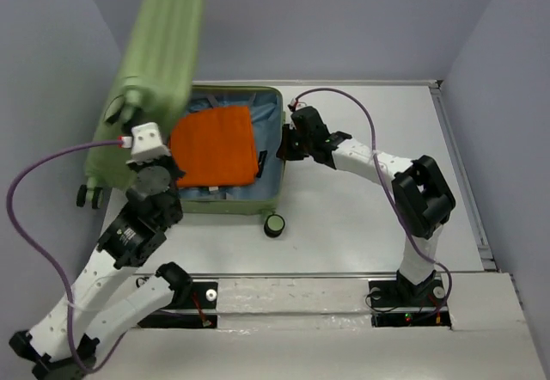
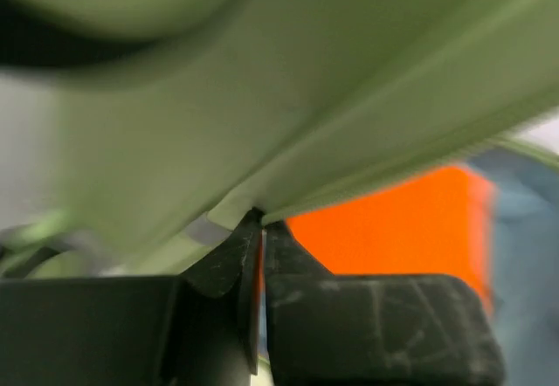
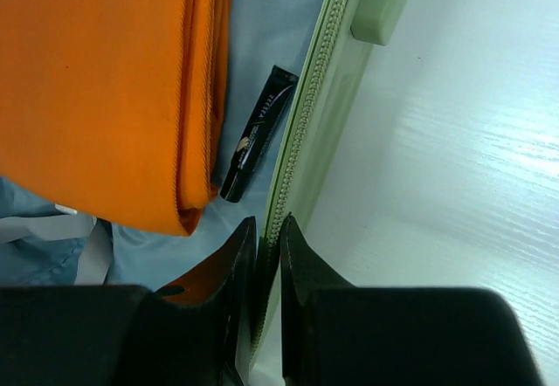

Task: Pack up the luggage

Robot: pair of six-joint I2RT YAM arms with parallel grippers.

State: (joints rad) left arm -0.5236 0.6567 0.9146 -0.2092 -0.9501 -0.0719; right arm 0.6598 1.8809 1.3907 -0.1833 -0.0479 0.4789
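Observation:
The right side in the top view is clear, so the robot's right gripper will next pull the base's zipper rim [image 3: 306, 115] that way over the bare tabletop and then let go of it.
The light-green luggage lies open at the table's back left, its ribbed lid [image 1: 159, 45] tilted up over the base [image 1: 232, 201]. A folded orange cloth [image 1: 215, 146] lies on the pale blue lining. My left gripper [image 1: 131, 118] is shut on the lid's edge [image 2: 306, 98] and holds it up; its jaws [image 2: 260, 224] pinch the thin rim, with the cloth [image 2: 410, 229] below. My right gripper [image 1: 288, 144] is shut on the base's right zipper rim [image 3: 306, 115], its jaws [image 3: 267, 229] astride it. The cloth [image 3: 96, 80] lies just left of them.
A small black tube [image 3: 258, 133] lies in the lining between the cloth and the right rim. A black-and-green caster wheel [image 1: 274, 225] sticks out at the base's near right corner, others at the left [image 1: 86, 195]. White tabletop [image 1: 369, 225] stretches right of the luggage.

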